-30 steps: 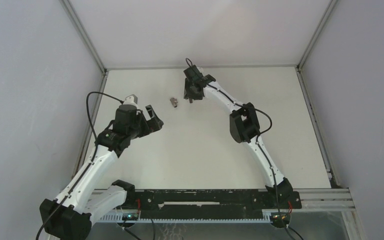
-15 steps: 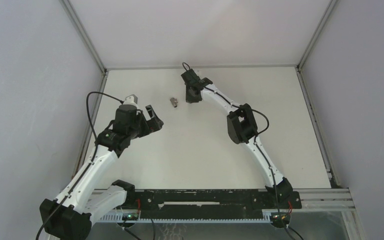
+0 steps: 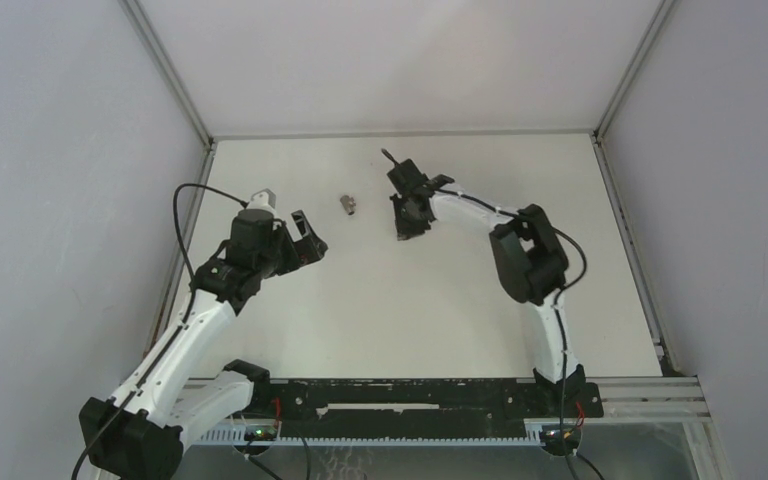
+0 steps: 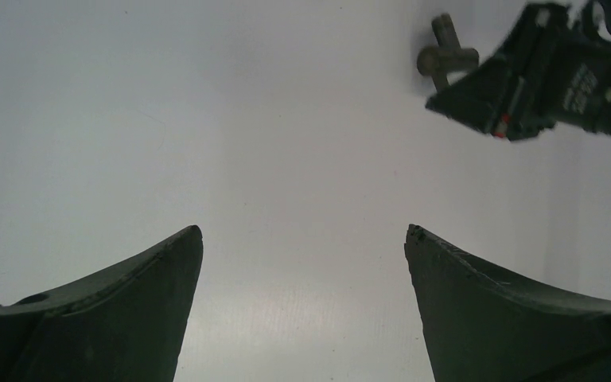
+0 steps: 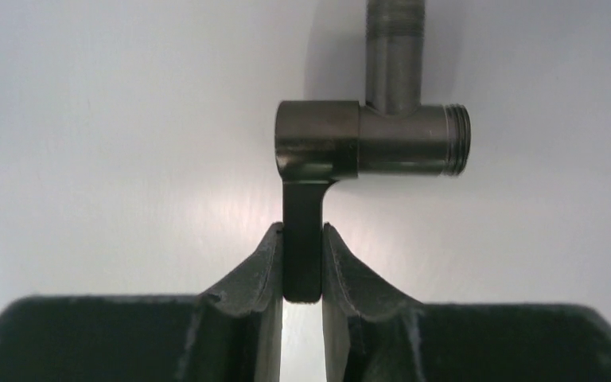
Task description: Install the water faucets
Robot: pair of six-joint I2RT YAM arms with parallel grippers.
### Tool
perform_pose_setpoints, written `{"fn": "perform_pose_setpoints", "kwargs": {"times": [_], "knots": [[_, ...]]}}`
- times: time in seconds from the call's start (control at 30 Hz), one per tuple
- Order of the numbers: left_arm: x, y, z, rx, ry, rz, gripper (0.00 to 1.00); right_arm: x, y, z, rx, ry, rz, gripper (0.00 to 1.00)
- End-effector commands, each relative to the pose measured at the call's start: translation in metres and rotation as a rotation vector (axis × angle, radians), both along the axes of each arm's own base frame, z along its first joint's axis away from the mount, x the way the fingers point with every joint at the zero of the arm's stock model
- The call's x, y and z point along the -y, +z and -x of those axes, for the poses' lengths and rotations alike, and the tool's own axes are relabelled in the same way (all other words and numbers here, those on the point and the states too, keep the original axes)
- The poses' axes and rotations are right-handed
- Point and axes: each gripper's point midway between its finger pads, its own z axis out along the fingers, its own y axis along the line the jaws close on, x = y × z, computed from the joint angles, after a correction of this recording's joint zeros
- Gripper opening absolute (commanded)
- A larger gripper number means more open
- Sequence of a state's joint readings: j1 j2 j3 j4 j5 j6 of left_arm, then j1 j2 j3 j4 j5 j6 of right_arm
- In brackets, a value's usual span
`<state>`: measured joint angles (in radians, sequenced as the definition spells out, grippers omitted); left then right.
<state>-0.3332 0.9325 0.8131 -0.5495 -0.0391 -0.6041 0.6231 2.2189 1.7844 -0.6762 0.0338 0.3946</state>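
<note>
I will bring my right gripper back and down to release the tap's thin flat lever over the white table's open middle, because it's bare nearer my base.
My right gripper is shut on the thin flat lever of a dark grey-brown T-shaped tap piece. The tap's threaded ends stick out ahead of the fingertips, over the white table. In the top view this gripper is at the far middle of the table, and the tap is too small to make out. A small silvery-grey fitting lies on the table to its left. It also shows in the left wrist view. My left gripper is open and empty, nearer and left of the fitting, and its own view shows it wide open.
The white table is walled on the left, back and right. Metal rails run along its edges. The right arm's elbow hangs over the right half. The right gripper's body shows beside the fitting.
My right gripper has swung right and toward the near side, away from the fitting, still holding the tap; its elbow has moved right. The left arm has not moved.
</note>
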Motion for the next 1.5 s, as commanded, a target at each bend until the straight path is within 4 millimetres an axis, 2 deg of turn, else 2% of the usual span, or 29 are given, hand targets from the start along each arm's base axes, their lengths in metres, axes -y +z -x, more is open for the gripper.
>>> {"fn": "perform_pose_setpoints", "kwargs": {"times": [0.0, 0.17, 0.2, 0.23, 0.3, 0.37, 0.43, 0.47, 0.5, 0.57, 0.7, 0.77, 0.8, 0.93, 1.03, 1.17, 1.27, 1.33, 1.47], "knots": [[0.009, -0.010, 0.000, -0.041, -0.032, 0.034, 1.00, 0.007, 0.036, 0.051, 0.071, 0.171, -0.087, 0.09], [0.020, -0.014, -0.008, -0.071, -0.041, 0.072, 1.00, 0.049, 0.004, 0.129, -0.016, 0.206, -0.002, 0.10], [0.021, -0.015, -0.009, -0.078, -0.038, 0.075, 1.00, 0.051, 0.004, 0.137, -0.020, 0.206, -0.006, 0.10], [0.022, -0.017, -0.011, -0.085, -0.036, 0.079, 1.00, 0.061, -0.006, 0.150, -0.047, 0.195, 0.008, 0.10], [0.024, -0.019, -0.014, -0.101, -0.033, 0.082, 1.00, 0.074, -0.010, 0.165, -0.062, 0.162, 0.019, 0.10], [0.025, -0.022, -0.016, -0.124, -0.027, 0.081, 1.00, 0.086, -0.009, 0.174, -0.067, 0.127, 0.028, 0.18], [0.025, -0.020, -0.019, -0.128, -0.021, 0.084, 1.00, 0.095, -0.002, 0.176, -0.034, 0.100, 0.039, 0.36], [0.026, -0.021, -0.020, -0.130, -0.019, 0.082, 1.00, 0.096, 0.003, 0.177, -0.021, 0.098, 0.031, 0.58], [0.025, -0.019, -0.021, -0.131, -0.016, 0.081, 1.00, 0.096, 0.010, 0.176, -0.003, 0.098, 0.020, 0.69], [0.024, -0.014, -0.024, -0.130, -0.008, 0.072, 1.00, 0.092, 0.030, 0.170, 0.053, 0.104, -0.007, 0.76], [0.017, -0.003, -0.032, -0.123, 0.025, 0.041, 1.00, 0.084, 0.078, 0.140, 0.189, 0.084, -0.024, 0.78], [0.012, -0.002, -0.045, -0.120, 0.054, -0.003, 1.00, 0.079, 0.094, 0.126, 0.224, 0.054, -0.037, 0.78], [0.009, -0.009, -0.052, -0.155, 0.072, -0.037, 0.99, 0.078, 0.099, 0.119, 0.237, 0.032, -0.048, 0.78], [0.010, -0.017, -0.095, -0.230, 0.153, -0.105, 0.94, 0.075, 0.117, 0.101, 0.277, -0.045, -0.100, 0.77], [0.017, -0.024, -0.130, -0.274, 0.198, -0.143, 0.91, 0.081, 0.132, 0.099, 0.317, -0.078, -0.118, 0.77], [0.017, -0.046, -0.171, -0.352, 0.265, -0.233, 0.87, 0.096, 0.144, 0.107, 0.349, -0.107, -0.107, 0.77], [0.030, -0.061, -0.197, -0.393, 0.252, -0.244, 0.85, 0.109, 0.149, 0.116, 0.366, -0.128, -0.104, 0.77], [0.036, -0.071, -0.211, -0.410, 0.259, -0.254, 0.83, 0.114, 0.148, 0.121, 0.365, -0.137, -0.103, 0.77], [0.052, -0.089, -0.227, -0.447, 0.244, -0.248, 0.78, 0.120, 0.144, 0.126, 0.352, -0.146, -0.092, 0.77]]}}
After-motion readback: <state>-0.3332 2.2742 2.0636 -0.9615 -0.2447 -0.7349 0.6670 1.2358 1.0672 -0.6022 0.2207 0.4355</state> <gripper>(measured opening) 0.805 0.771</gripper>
